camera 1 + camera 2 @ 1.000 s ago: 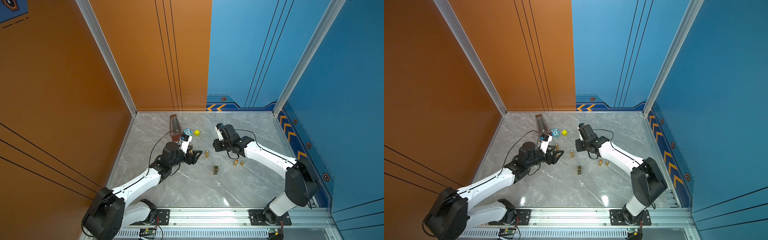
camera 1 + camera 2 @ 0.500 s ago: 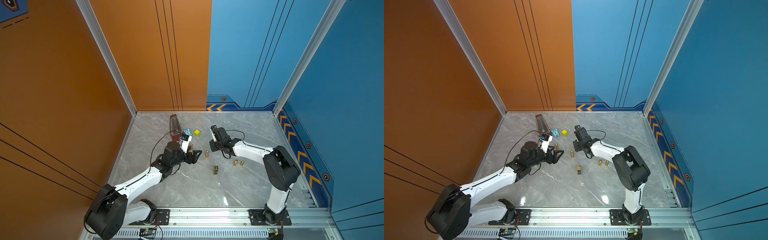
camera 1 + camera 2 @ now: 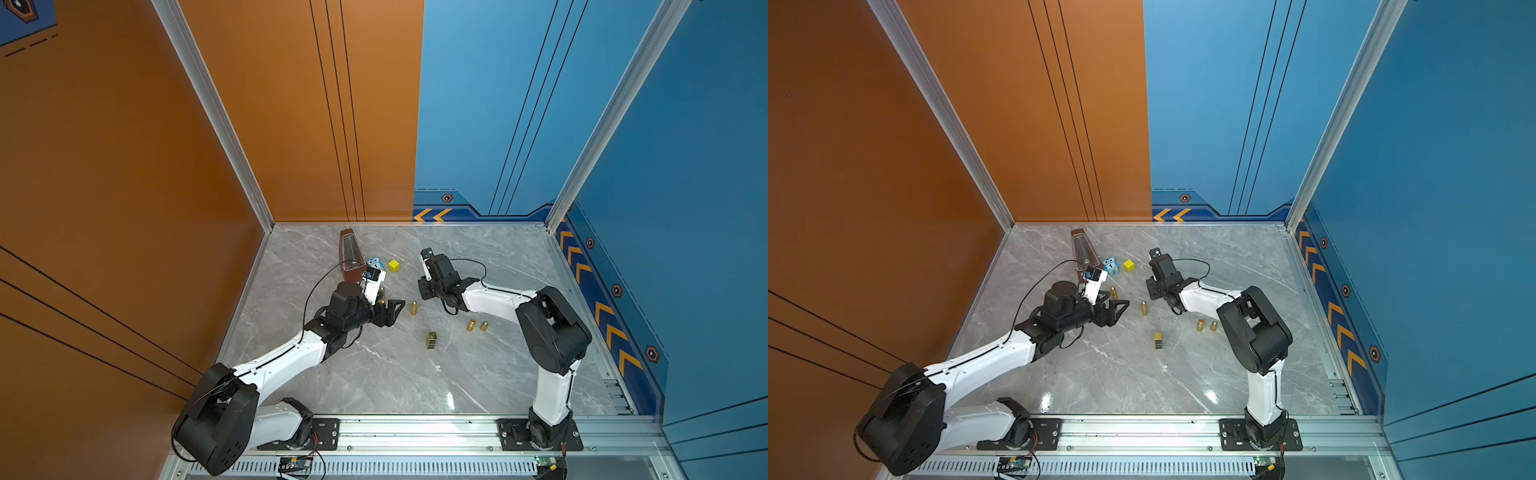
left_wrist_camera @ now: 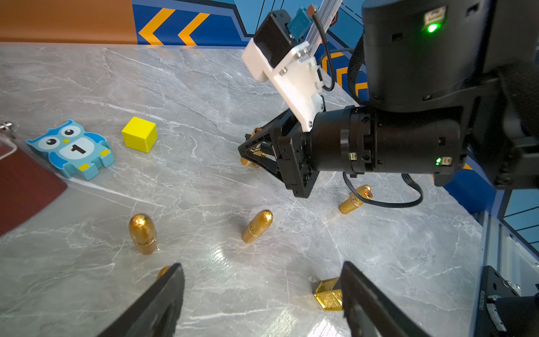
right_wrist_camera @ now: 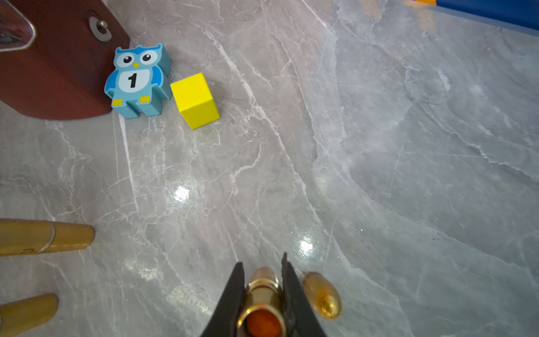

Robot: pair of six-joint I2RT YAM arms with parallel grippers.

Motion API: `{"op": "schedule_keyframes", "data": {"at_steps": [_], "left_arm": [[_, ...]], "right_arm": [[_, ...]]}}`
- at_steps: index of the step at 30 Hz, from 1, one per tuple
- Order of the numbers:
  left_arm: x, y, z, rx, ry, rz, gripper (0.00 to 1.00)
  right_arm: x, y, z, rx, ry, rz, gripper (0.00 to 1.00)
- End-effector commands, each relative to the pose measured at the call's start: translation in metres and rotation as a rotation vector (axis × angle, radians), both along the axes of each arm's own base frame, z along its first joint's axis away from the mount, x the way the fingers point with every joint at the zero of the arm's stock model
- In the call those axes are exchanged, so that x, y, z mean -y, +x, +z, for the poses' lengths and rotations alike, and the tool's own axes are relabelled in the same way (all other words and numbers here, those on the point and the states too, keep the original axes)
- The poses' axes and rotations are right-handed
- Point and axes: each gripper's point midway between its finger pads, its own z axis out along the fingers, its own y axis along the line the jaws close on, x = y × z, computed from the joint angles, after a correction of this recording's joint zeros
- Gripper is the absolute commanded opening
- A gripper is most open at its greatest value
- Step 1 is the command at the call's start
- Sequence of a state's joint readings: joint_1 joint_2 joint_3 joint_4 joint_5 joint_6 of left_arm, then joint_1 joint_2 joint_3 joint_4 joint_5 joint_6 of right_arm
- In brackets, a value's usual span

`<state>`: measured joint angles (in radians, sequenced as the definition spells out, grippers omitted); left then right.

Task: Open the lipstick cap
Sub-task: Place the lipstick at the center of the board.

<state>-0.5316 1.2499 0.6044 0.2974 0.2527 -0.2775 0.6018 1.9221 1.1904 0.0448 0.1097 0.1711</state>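
The gold lipstick's orange-red stick is already uncovered, so my right gripper will next lower the lipstick onto the bare tabletop beside the bullet-shaped cap and let go of it.
My right gripper [image 5: 262,262] is shut on a gold lipstick [image 5: 262,303] whose orange-red stick shows at the end facing the camera. A closed gold lipstick stands on the table right beside it. In both top views this gripper [image 3: 426,291] [image 3: 1152,291] points down at the table's middle and hides the lipstick. My left gripper [image 4: 262,265] [image 3: 395,313] hovers open just left of it, with nothing between its fingers. Other gold lipsticks [image 4: 142,233] [image 4: 257,227] stand ahead of it.
An uncapped lipstick [image 3: 471,325] and a cap [image 3: 484,326] lie right of centre. A square gold case [image 3: 431,340] sits nearer the front. A blue owl block [image 3: 375,262], a yellow cube [image 3: 394,265] and a brown case [image 3: 351,255] stand at the back left.
The right arm has folded, its elbow swinging back toward its base, while its gripper shifted slightly left and stayed shut. The left jaws have spread a little wider.
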Motion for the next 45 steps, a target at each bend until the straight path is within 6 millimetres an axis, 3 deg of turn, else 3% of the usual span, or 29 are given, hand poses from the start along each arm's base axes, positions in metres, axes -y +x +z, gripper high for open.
{"op": "schedule_keyframes", "data": {"at_steps": [1, 29, 45], "left_arm": [[0.002, 0.007, 0.007, 0.027, 0.016, 0.013, 0.85], [0.009, 0.006, 0.002, 0.02, 0.032, 0.001, 0.85], [0.01, 0.005, 0.004, 0.023, 0.026, -0.005, 0.85]], "right_arm": [[0.004, 0.005, -0.014, 0.007, -0.03, -0.003, 0.17], [0.002, -0.003, -0.046, -0.053, -0.069, 0.02, 0.18], [-0.001, -0.005, -0.039, -0.034, -0.087, 0.034, 0.3]]}}
